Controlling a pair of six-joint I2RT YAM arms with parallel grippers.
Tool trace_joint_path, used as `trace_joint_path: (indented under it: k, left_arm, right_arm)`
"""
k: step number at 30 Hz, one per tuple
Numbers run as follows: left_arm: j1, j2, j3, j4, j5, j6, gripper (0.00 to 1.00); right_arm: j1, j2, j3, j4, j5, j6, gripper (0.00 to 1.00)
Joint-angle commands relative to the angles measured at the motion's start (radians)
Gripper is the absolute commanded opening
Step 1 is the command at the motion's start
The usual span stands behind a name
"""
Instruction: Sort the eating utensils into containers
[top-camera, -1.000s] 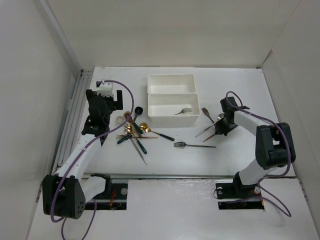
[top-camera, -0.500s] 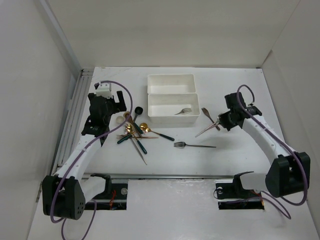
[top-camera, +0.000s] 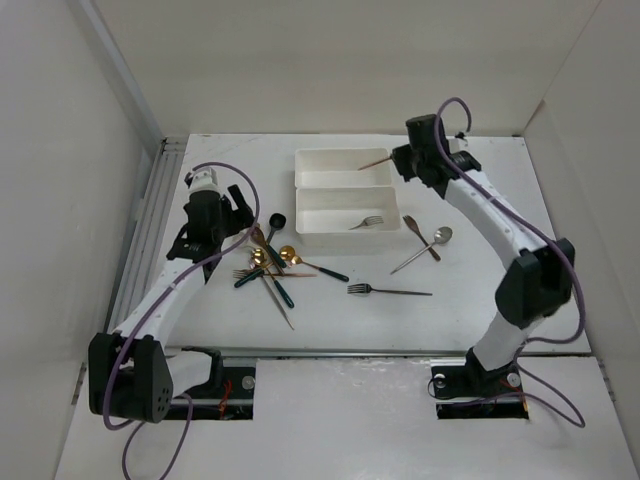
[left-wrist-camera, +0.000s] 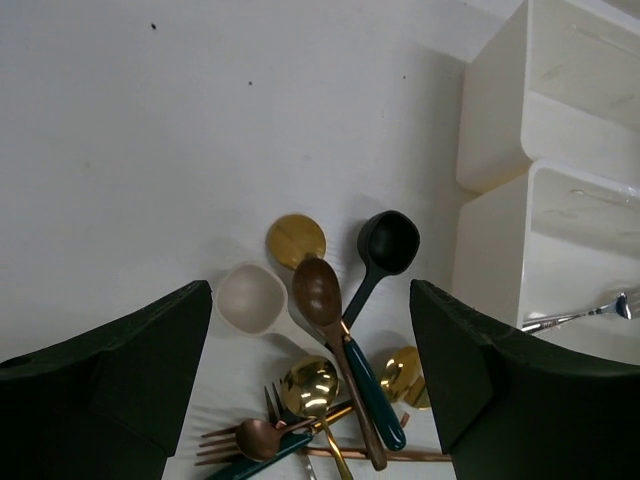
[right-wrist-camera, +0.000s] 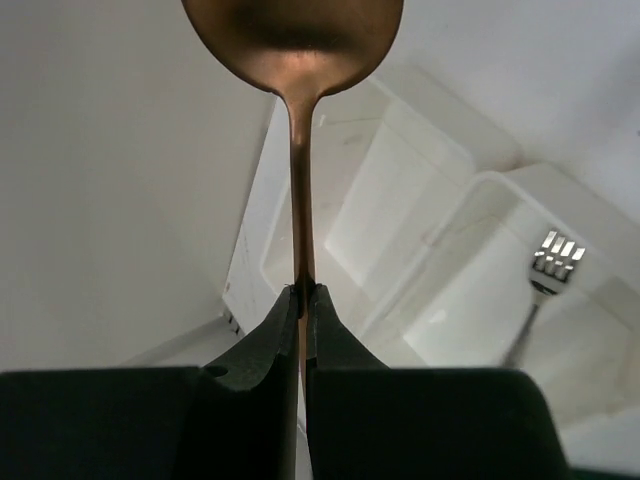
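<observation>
The near tray holds a silver fork, so my right gripper will go left in the top view and down into the empty far tray next.
My right gripper is shut on a copper-rose spoon and holds it above the right end of the far white tray. In the right wrist view the jaws pinch the spoon's handle, its bowl pointing away, with both trays below. The near tray holds one silver fork, which also shows in the right wrist view. My left gripper is open and empty above a pile of gold, copper and dark-teal spoons and forks. In the left wrist view it stands over that pile.
A silver fork lies on the table in front of the near tray. A silver spoon and a copper spoon lie to the right of that tray. White walls enclose the table on three sides.
My right gripper has lifted a copper spoon from the table right of the trays and swung it back and left, over the far tray. My left gripper has edged right, toward the pile.
</observation>
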Motion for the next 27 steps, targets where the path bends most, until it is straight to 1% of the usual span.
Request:
trace_joint_path:
  k: [1,4,5,6,8,9,10,12,16,17,18,19,20,21,23,26,27]
  left_arm:
    - [-0.002,0.003,0.042,-0.047,0.03,-0.092,0.77]
    - [-0.002,0.012,0.03,-0.047,0.021,-0.103,0.77]
    - [-0.002,0.012,0.03,-0.047,0.021,-0.103,0.75]
    - [-0.002,0.012,0.03,-0.035,0.021,-0.103,0.75]
    - [-0.002,0.034,0.021,-0.035,0.012,-0.103,0.74]
    - [-0.002,0.034,0.021,-0.035,0.012,-0.103,0.73]
    - [-0.002,0.048,0.021,-0.047,0.003,-0.103,0.72]
    - [-0.002,0.066,0.03,-0.058,-0.02,-0.116,0.7]
    - [-0.002,0.078,0.03,-0.058,0.024,-0.116,0.67]
    - [-0.002,0.078,0.021,-0.049,0.033,-0.116,0.67]
    - [-0.002,0.087,0.021,-0.049,0.042,-0.116,0.65]
    - [-0.002,0.088,0.021,-0.049,0.043,-0.129,0.65]
    - [-0.002,0.088,0.01,-0.049,0.052,-0.138,0.64]
    - [-0.002,0.098,0.01,-0.049,0.064,-0.138,0.63]
    - [-0.025,0.108,0.01,-0.058,0.073,-0.149,0.59]
    - [-0.071,0.138,0.033,-0.058,0.102,-0.124,0.51]
    - [-0.083,0.149,0.051,-0.058,0.102,-0.124,0.51]
  right_arm:
    - [0.039,0.128,0.115,0.094,-0.042,0.068,0.0]
    - [0.055,0.223,0.162,0.158,-0.077,0.13,0.0]
    - [0.071,0.248,0.188,0.178,-0.091,0.143,0.0]
    - [0.087,0.304,0.213,0.192,-0.091,0.157,0.0]
    - [0.099,0.369,0.28,0.169,-0.109,0.18,0.0]
    - [0.108,0.401,0.354,0.137,-0.11,0.18,0.0]
    - [0.108,0.456,0.386,0.123,-0.11,0.18,0.0]
    - [0.119,0.498,0.437,0.112,-0.11,0.193,0.0]
    - [0.119,0.541,0.405,0.114,-0.149,0.228,0.0]
    - [0.119,0.541,0.394,0.114,-0.149,0.237,0.04]
    - [0.119,0.541,0.382,0.13,-0.16,0.237,0.12]
    - [0.119,0.541,0.361,0.144,-0.16,0.237,0.23]
    - [0.119,0.53,0.351,0.176,-0.171,0.222,0.43]
    - [0.119,0.517,0.351,0.192,-0.171,0.193,0.49]
    - [0.128,0.501,0.351,0.201,-0.156,0.153,0.57]
    - [0.139,0.463,0.351,0.21,-0.081,0.055,0.6]
    - [0.15,0.442,0.351,0.21,-0.064,0.032,0.6]
